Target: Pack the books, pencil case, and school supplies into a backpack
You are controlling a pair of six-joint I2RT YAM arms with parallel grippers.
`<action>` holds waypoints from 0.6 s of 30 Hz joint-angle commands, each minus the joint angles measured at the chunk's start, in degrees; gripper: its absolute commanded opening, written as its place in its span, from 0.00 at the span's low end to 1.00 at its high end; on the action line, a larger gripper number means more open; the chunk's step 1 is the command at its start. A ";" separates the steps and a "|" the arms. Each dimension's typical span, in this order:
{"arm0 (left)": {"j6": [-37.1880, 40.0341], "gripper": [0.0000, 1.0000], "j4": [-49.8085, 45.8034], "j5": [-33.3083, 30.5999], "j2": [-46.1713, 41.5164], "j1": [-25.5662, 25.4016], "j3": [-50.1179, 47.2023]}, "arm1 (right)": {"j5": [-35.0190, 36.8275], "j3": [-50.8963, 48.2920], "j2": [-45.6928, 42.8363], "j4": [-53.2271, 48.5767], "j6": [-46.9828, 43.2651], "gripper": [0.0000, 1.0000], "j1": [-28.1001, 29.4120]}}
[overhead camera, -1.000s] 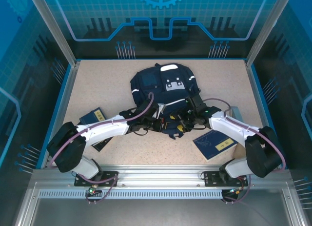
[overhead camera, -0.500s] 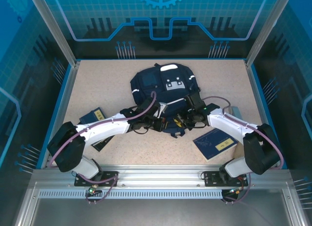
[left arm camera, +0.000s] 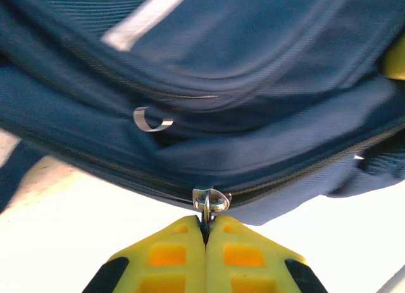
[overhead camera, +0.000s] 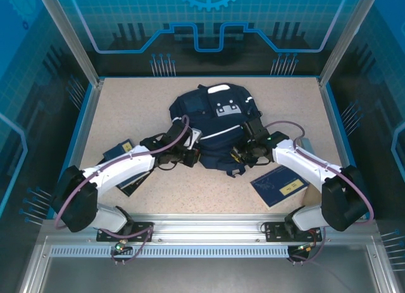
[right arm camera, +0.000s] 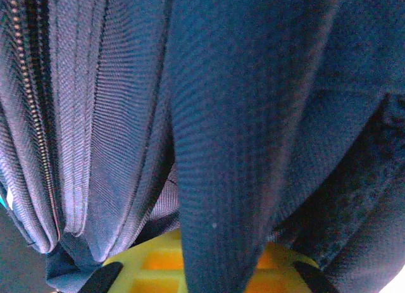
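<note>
The track goes on past the pull. My left gripper will next slide the pull (left arm camera: 211, 203) outward along the zipper line (left arm camera: 95, 162) toward the loose strap and let it go.
The navy backpack (overhead camera: 212, 116) lies mid-table with its white patch facing up. My left gripper (overhead camera: 190, 156) is at its near left edge, and its yellow fingers (left arm camera: 171, 255) are shut on the metal zipper pull (left arm camera: 211, 203) of the backpack (left arm camera: 253, 84). My right gripper (overhead camera: 243, 155) is at the near right edge. A fold of backpack fabric (right arm camera: 234, 147) is pinched between its yellow fingers (right arm camera: 149, 258). One dark-blue book (overhead camera: 280, 185) lies at the near right. Another book (overhead camera: 120, 150) lies left, partly under my left arm. The pencil case and school supplies are hidden.
A pale grey-blue thing (overhead camera: 306, 145) pokes out behind my right arm near the right wall. Blue-edged walls and metal posts enclose the table (overhead camera: 126, 103). Both arm bases stand on the metal rail (overhead camera: 202, 233) at the near edge.
My right gripper has closed on the backpack's fabric. My left gripper has moved left and away from me with the zipper pull, and the backpack's near edge has drawn together.
</note>
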 commanded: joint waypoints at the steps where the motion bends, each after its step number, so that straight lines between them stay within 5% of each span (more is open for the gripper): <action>1: 0.19 0.00 -3.99 -6.89 -1.75 3.89 0.10 | 7.92 1.32 0.13 -6.59 -0.90 0.11 -0.47; 18: -4.21 0.00 3.98 -4.86 11.34 17.54 7.27 | 10.32 6.99 3.32 -10.54 -5.14 0.09 -0.77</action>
